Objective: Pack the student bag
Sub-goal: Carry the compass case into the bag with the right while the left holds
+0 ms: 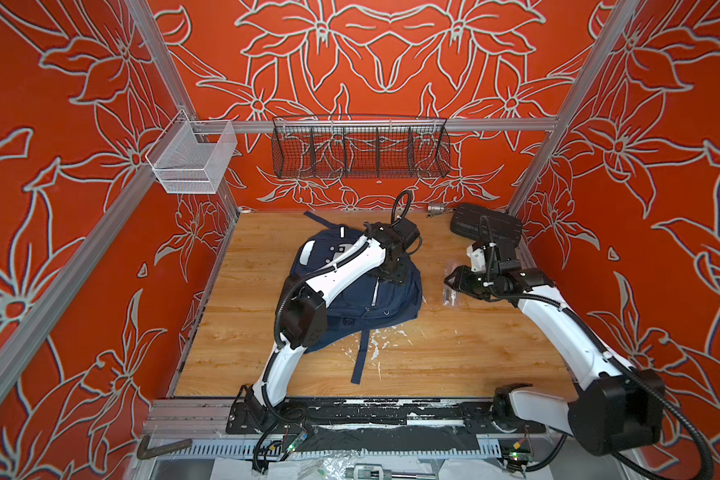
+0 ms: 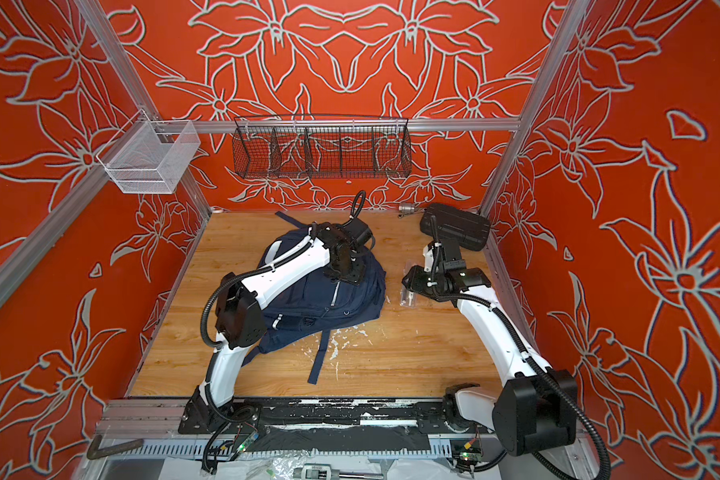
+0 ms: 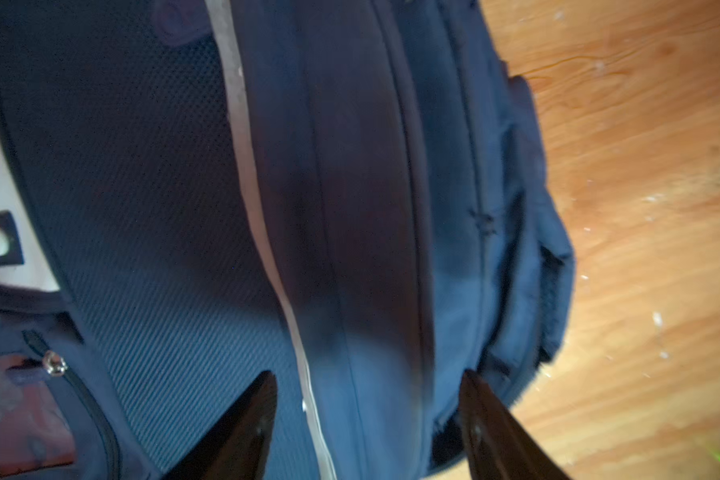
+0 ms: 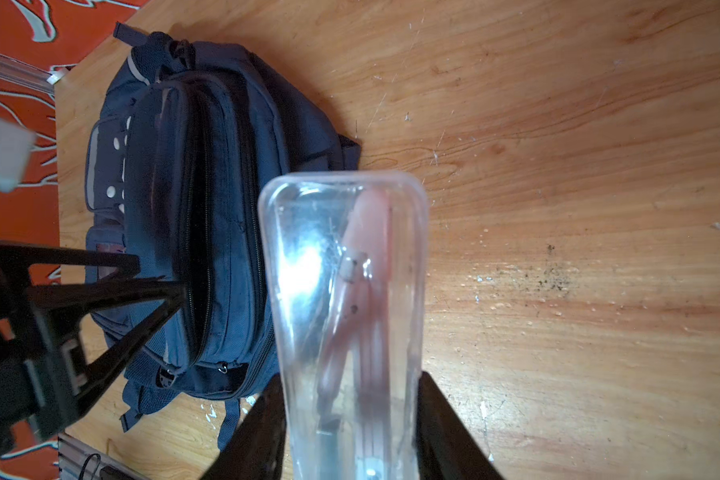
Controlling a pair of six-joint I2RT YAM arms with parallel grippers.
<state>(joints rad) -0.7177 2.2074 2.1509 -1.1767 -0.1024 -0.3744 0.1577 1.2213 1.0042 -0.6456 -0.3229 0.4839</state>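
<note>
Next, my right gripper moves over to the bag's parted zip (image 4: 199, 248), lowers the clear plastic case (image 4: 341, 270) inside and releases it, since a dark gap shows there.
The student bag (image 1: 362, 299) (image 2: 308, 299), navy with thin silver stripes, lies on the wooden table at centre-left. My left gripper (image 1: 391, 276) (image 2: 346, 276) hovers over its top, fingers apart and pointing down at the fabric (image 3: 371, 208); nothing is pinched between them (image 3: 369, 376). In the right wrist view the left gripper (image 4: 161, 274) sits at the bag's (image 4: 225, 187) zip line. My right gripper (image 1: 452, 282) (image 4: 352, 376) is just right of the bag, shut on a clear plastic case (image 4: 341, 270) (image 2: 408, 297) with a pinkish drawing compass inside, held low over the table.
A black ribbed hard case (image 1: 485, 226) leans at the back right corner. A small metal part (image 1: 435, 208) lies by the back wall. A black wire basket (image 1: 360, 149) and a white mesh basket (image 1: 192, 162) hang on the rail. A bag strap (image 1: 360, 357) trails toward the front.
</note>
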